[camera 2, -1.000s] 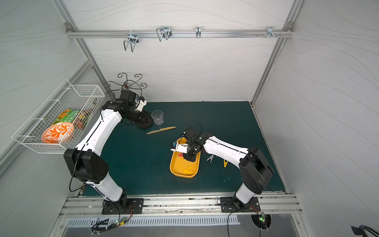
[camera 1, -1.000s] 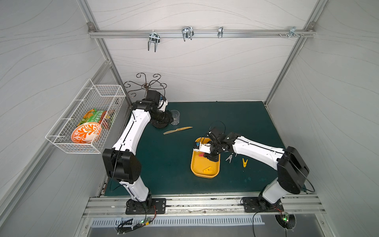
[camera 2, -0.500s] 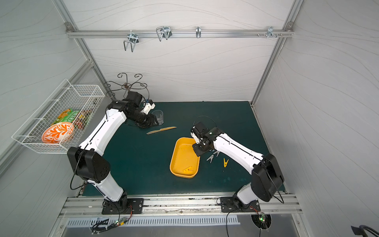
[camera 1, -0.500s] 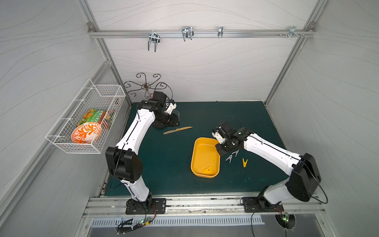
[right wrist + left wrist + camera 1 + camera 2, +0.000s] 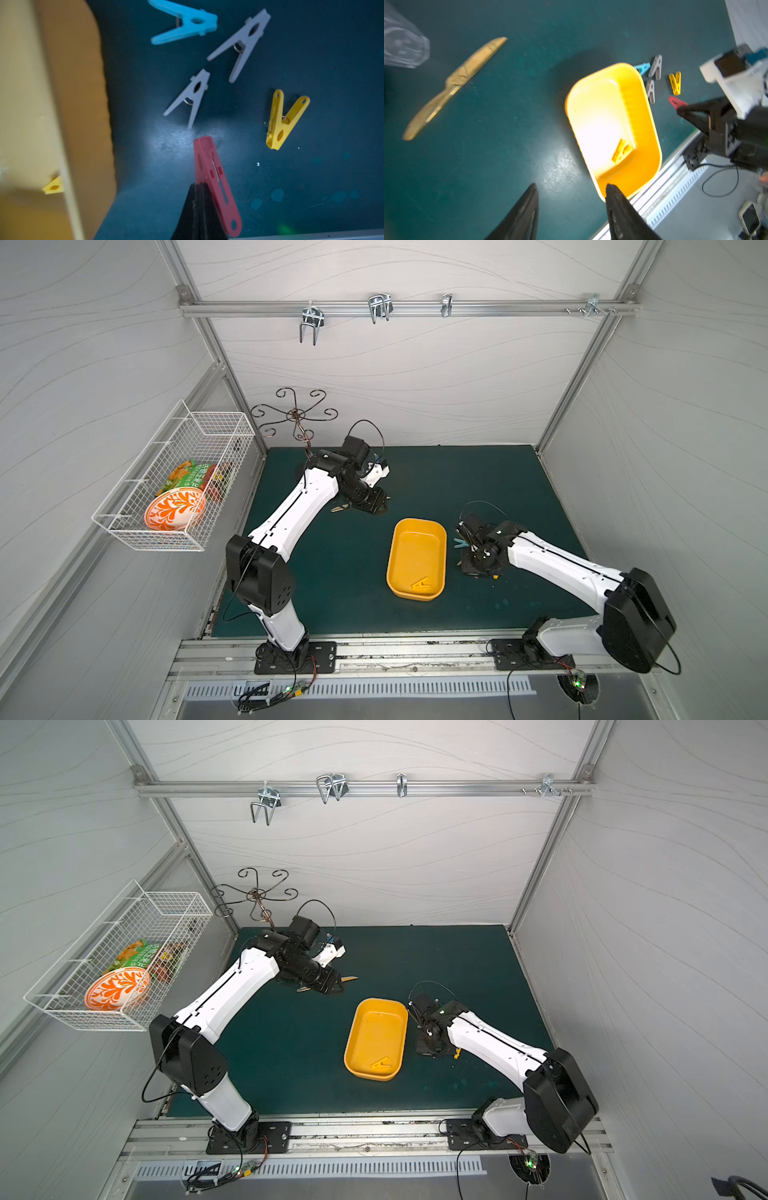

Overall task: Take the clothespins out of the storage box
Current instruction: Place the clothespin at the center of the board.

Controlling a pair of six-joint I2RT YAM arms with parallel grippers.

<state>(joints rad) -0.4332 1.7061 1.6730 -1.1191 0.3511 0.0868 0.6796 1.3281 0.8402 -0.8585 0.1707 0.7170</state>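
I need to lower my right gripper and let go of the red clothespin [image 5: 214, 176] on the bare mat between grey and yellow clothespins, because that clear spot is just below it.
The yellow-orange storage box [image 5: 415, 523] [image 5: 380, 1001] sits mid-table and holds one yellow clothespin [image 5: 420, 583] [image 5: 620, 151] near its front end. My right gripper [image 5: 196, 186] hangs just right of the box wall [image 5: 79, 104], shut on the red clothespin [image 5: 214, 176] [image 5: 675, 102], low over the mat. On the mat beside it lie a light blue clothespin [image 5: 185, 27] [image 5: 459, 544], two grey ones [image 5: 241, 43] [image 5: 192, 95] and a yellow one [image 5: 284, 120]. My left gripper [image 5: 571, 187] [image 5: 380, 508] is open and empty, above the mat behind and left of the box.
A tan serrated knife [image 5: 456, 83] [image 5: 349, 978] and a clear cup [image 5: 402, 45] lie by the left gripper at the back left. A white wire basket [image 5: 174, 477] hangs on the left wall. A curly metal stand [image 5: 295, 414] is in the back left corner.
My right gripper came up out of the box with the red clothespin, crossed its right wall and sank toward the pins on the mat. The left arm swung from the cup toward the box.
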